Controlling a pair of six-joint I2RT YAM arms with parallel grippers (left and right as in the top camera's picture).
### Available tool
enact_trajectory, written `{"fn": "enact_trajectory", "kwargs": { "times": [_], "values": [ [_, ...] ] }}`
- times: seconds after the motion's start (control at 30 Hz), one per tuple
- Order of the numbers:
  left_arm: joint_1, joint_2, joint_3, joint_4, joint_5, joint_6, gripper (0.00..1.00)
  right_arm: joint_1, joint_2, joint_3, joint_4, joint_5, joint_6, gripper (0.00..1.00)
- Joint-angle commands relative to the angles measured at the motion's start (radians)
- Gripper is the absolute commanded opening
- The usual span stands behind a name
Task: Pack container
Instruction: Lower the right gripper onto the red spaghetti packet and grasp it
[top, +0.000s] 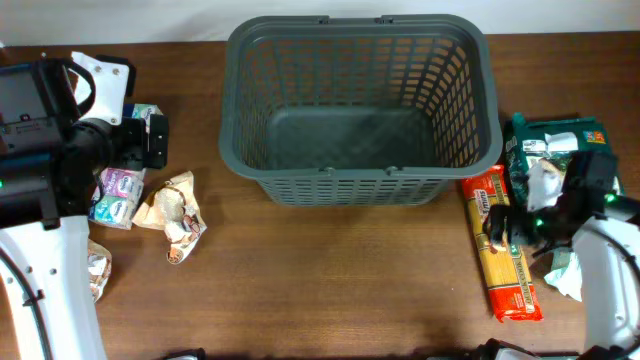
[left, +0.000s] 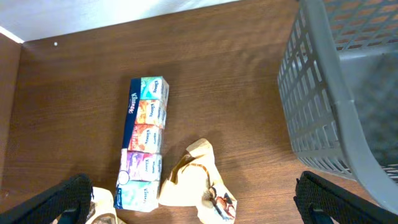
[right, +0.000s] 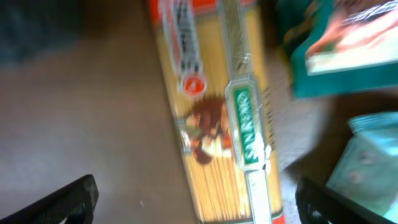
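Observation:
My right gripper is above the middle of the long spaghetti packet and will go down onto it next with open fingers, as the packet lies flat on the tabletop.
The dark grey slotted basket stands empty at the back middle of the table; its side also shows in the left wrist view. My left gripper is open and empty above a multipack of tissues and a crumpled cream snack bag, left of the basket. My right gripper is open over a long orange spaghetti packet, which lies flat on the table right of the basket. The right wrist view is blurred.
A green bag and white and pale teal packets lie at the far right next to the spaghetti. Another crumpled bag lies at the front left. Bare wood lies in front of the basket.

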Motion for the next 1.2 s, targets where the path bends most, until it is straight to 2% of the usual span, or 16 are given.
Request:
{"fn": "enact_trajectory", "kwargs": {
  "times": [0.0,0.17,0.33,0.57,0.97,1.13,1.17],
  "values": [
    [0.006,0.004,-0.002,0.003,-0.001,0.024,0.99,0.011,-0.005,-0.045,0.010,-0.042,-0.143,0.99],
    [0.006,0.004,-0.002,0.003,-0.001,0.039,0.99,0.011,0.006,-0.065,0.020,-0.056,-0.254,0.99],
    [0.006,0.005,-0.002,0.004,-0.001,0.039,0.99,0.011,0.052,-0.089,0.100,-0.026,-0.254,0.99],
    [0.006,0.019,-0.002,0.003,-0.001,0.042,0.99,0.011,0.168,-0.172,0.316,-0.033,-0.231,0.99],
    [0.006,0.023,-0.002,0.003,0.000,0.042,0.99,0.010,0.304,-0.173,0.415,-0.010,-0.229,0.99],
    [0.006,0.023,-0.002,0.003,0.000,0.042,0.99,0.011,0.388,-0.173,0.463,-0.008,-0.187,1.00],
    [0.006,0.023,-0.002,0.003,0.000,0.042,0.99,0.011,0.402,-0.173,0.465,-0.008,-0.188,0.97]
  ]
}}
